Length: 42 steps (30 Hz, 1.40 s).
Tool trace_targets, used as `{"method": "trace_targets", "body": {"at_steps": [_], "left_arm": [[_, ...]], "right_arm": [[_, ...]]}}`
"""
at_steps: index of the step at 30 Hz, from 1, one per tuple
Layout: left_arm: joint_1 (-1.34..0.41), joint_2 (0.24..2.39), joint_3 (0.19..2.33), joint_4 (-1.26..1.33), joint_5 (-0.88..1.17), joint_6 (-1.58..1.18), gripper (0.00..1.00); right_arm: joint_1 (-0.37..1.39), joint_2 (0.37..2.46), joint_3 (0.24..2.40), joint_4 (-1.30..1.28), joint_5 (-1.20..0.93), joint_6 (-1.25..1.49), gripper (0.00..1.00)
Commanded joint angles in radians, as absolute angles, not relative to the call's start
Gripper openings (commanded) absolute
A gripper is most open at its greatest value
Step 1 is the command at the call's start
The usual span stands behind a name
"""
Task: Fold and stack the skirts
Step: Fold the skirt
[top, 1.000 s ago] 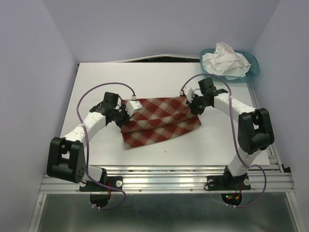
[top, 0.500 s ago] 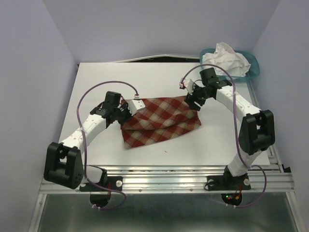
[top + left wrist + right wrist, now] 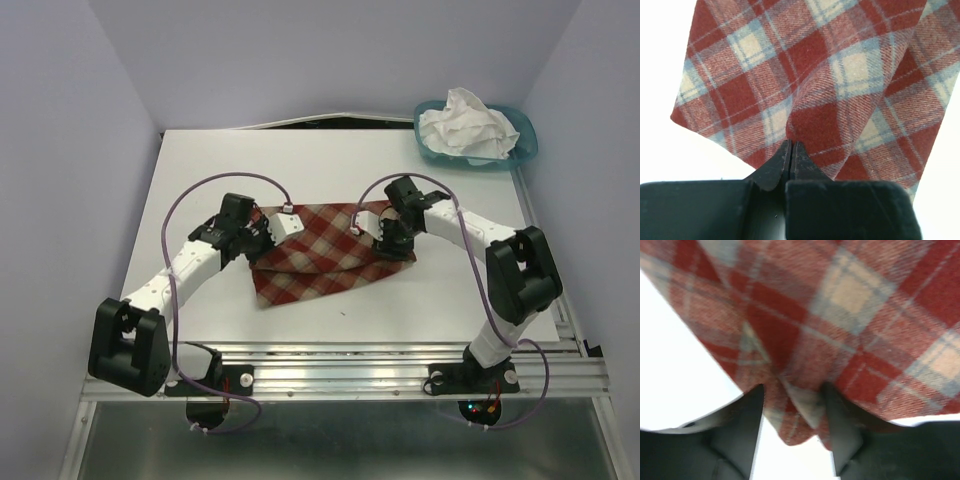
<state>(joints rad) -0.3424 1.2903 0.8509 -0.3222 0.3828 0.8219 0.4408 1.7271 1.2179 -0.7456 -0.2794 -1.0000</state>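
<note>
I should next carry the pinched cloth up with my left gripper, then back and down over the lower layer's near corner, and let go of it there, because that piece of cloth lies uncovered.
The red-and-cream plaid cloth lies folded in the middle of the white table. My left gripper is at its left edge, shut on a pinch of the plaid cloth, with the jaws pressed together. My right gripper is over the cloth's right end. Its fingers stand apart, with the plaid cloth lying on the table beneath them. The white crinkled cloth lies bunched in the teal basket at the far right.
The teal plastic basket stands at the table's far right corner. The white table has lilac walls on the left, back and right. A metal rail runs along the near edge.
My right gripper has moved left and nearer, from the cloth's far right corner onto its right end. My left gripper has shifted slightly right with the cloth's left edge.
</note>
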Motion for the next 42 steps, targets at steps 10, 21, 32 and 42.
{"method": "trace_targets", "body": {"at_steps": [10,21,32,42], "left_arm": [[-0.360,1.235,0.796,-0.290,0.324,0.798,0.00],[-0.360,1.138,0.907,-0.402,0.344,0.753,0.00],[-0.455,1.080,0.714,-0.491,0.410,0.762,0.01],[-0.497,0.939,0.728,-0.558,0.434,0.801,0.67]], "right_arm": [[0.440,1.644,1.207,-0.575,-0.146,-1.003,0.01],[0.440,1.557,1.312,-0.661,-0.156,-0.994,0.01],[0.472,1.494,1.002,-0.545,-0.129,-1.003,0.01],[0.482,1.427,1.057,-0.638,-0.213,-0.922,0.70]]}}
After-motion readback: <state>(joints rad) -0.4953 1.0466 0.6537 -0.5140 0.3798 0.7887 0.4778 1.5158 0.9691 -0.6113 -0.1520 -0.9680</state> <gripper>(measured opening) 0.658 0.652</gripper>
